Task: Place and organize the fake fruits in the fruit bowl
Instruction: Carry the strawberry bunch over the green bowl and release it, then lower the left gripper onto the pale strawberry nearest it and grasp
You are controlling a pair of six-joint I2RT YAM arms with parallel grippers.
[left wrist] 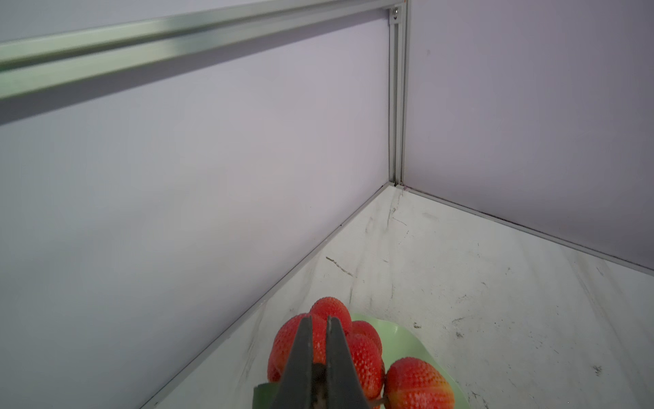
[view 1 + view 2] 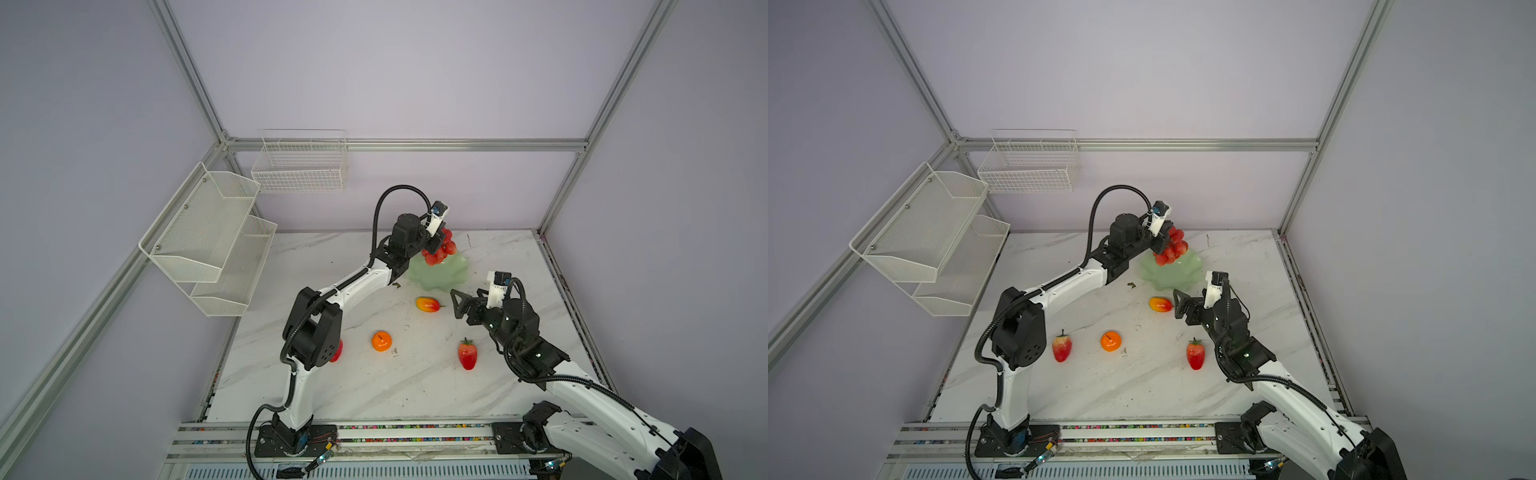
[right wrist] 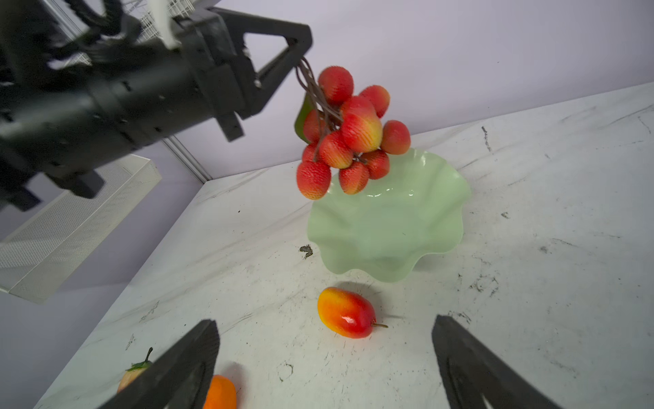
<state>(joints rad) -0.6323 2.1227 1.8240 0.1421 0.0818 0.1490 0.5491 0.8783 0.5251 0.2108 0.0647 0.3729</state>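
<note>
The robot will next lower the red berry cluster with its left gripper into the empty middle of the fruit bowl (image 2: 446, 276) below and let go of the brown stems.
My left gripper (image 2: 437, 242) (image 2: 1165, 239) (image 1: 318, 318) is shut on the brown stems of the red berry cluster (image 2: 439, 252) (image 2: 1171, 250) (image 3: 350, 134). The cluster hangs over the far left rim of the pale green fruit bowl (image 2: 446, 276) (image 2: 1169, 278) (image 3: 389, 219), clear of the dish. The bowl is empty. My right gripper (image 2: 456, 305) (image 2: 1177, 305) (image 3: 323, 320) stands open just right of the yellow-red mango (image 2: 428, 304) (image 2: 1160, 304) (image 3: 345, 317), holding nothing. On the table lie an orange (image 2: 381, 340) (image 2: 1111, 340) and two strawberries (image 2: 1062, 347) (image 2: 1195, 354).
A two-tier white mesh shelf (image 2: 208, 237) hangs on the left wall and a white wire basket (image 2: 299, 166) on the back wall. The left arm's elbow (image 2: 311, 328) half hides the left strawberry in a top view. The back wall stands close behind the bowl.
</note>
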